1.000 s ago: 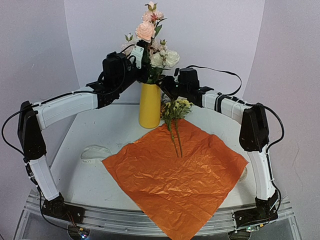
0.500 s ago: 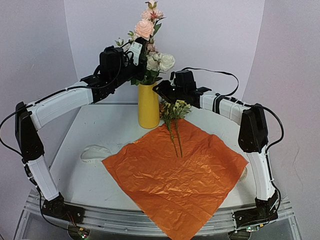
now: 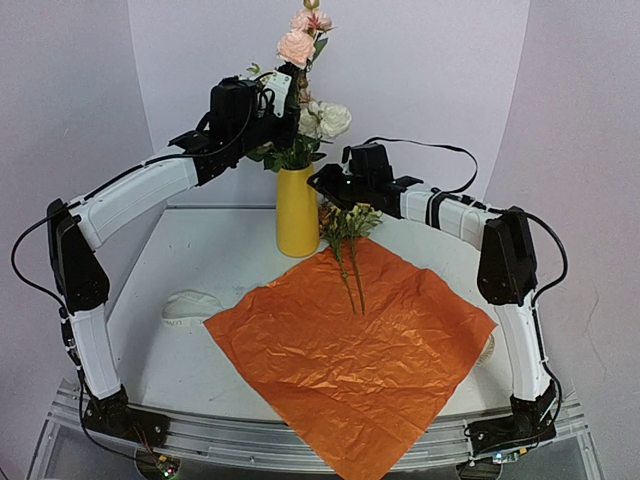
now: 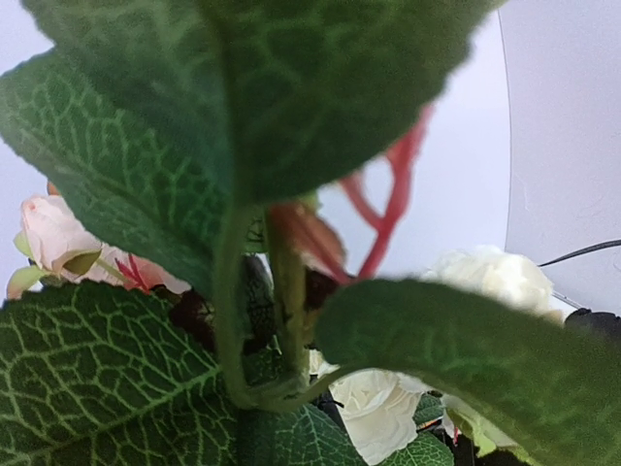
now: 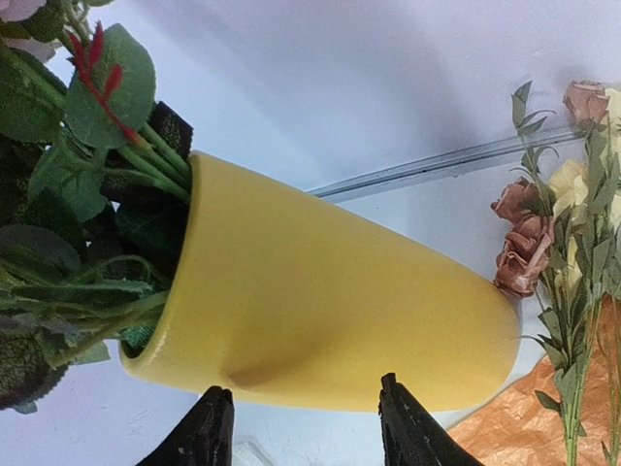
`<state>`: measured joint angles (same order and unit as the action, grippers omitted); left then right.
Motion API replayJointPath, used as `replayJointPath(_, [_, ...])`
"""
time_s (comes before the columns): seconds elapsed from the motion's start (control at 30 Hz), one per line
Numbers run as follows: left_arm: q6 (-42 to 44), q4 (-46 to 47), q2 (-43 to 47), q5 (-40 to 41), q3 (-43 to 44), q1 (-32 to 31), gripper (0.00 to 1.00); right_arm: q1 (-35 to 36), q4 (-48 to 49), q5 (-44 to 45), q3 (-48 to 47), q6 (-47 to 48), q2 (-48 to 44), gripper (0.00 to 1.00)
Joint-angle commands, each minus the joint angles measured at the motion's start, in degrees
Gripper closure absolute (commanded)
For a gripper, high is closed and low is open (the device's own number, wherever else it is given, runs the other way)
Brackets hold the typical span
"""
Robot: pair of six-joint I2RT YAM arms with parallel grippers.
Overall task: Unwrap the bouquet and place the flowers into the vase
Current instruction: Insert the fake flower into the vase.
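Observation:
My left gripper should move down toward the yellow vase's opening [image 3: 296,168] next, because the pink blooms on the stem it holds stand high above the vase's rim. It should push that one stem deeper and let go of it there.
The yellow vase [image 3: 298,215] stands at the back of the table with a big white and pink rose bunch [image 3: 322,120] in its mouth. My left gripper [image 3: 280,103] is shut on one stem with pink blooms above the rim. Leaves [image 4: 146,194] fill the left wrist view and hide the fingers. The flowers [image 3: 348,228], thin stems with small yellow and rust blooms, lie loose on the spread orange paper [image 3: 350,360] just right of the vase. My right gripper [image 5: 306,427] stands open beside the vase [image 5: 330,311], fingertips apart from its wall, with the flowers [image 5: 572,282] at its right.
A cream ribbon [image 3: 190,303] lies on the white table [image 3: 200,250] left of the paper. The paper's front corner hangs over the near edge. Purple walls close in behind and on both sides.
My left arm has lifted and shifted slightly, carrying the one stem with pink blooms a little higher in the vase. The right gripper has hardly moved. The loose flowers and paper lie as before.

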<state>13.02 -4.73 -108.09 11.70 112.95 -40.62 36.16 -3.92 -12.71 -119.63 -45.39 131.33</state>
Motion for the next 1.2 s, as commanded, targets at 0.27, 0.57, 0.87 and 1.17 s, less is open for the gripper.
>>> replayJointPath(0.27, [-3.6,-5.8,-1.5,-1.7,6.8,1.5,1.0,0.0,2.6,0.5,2.3,1.7,-5.5,0.46])
replayJointPath(0.57, [-4.2,-11.0,-5.1,-3.8,13.3,2.5,1.0,0.0,3.4,-0.1,3.8,1.7,-6.0,0.46])
replayJointPath(0.87, [-5.6,-14.6,-8.1,-4.6,12.9,2.9,1.0,0.0,3.5,-0.2,5.1,1.6,-6.7,0.46])
replayJointPath(1.17, [-7.7,-12.8,-8.0,-3.2,6.5,3.0,1.0,0.0,5.8,-0.6,6.7,1.4,-7.4,0.45])
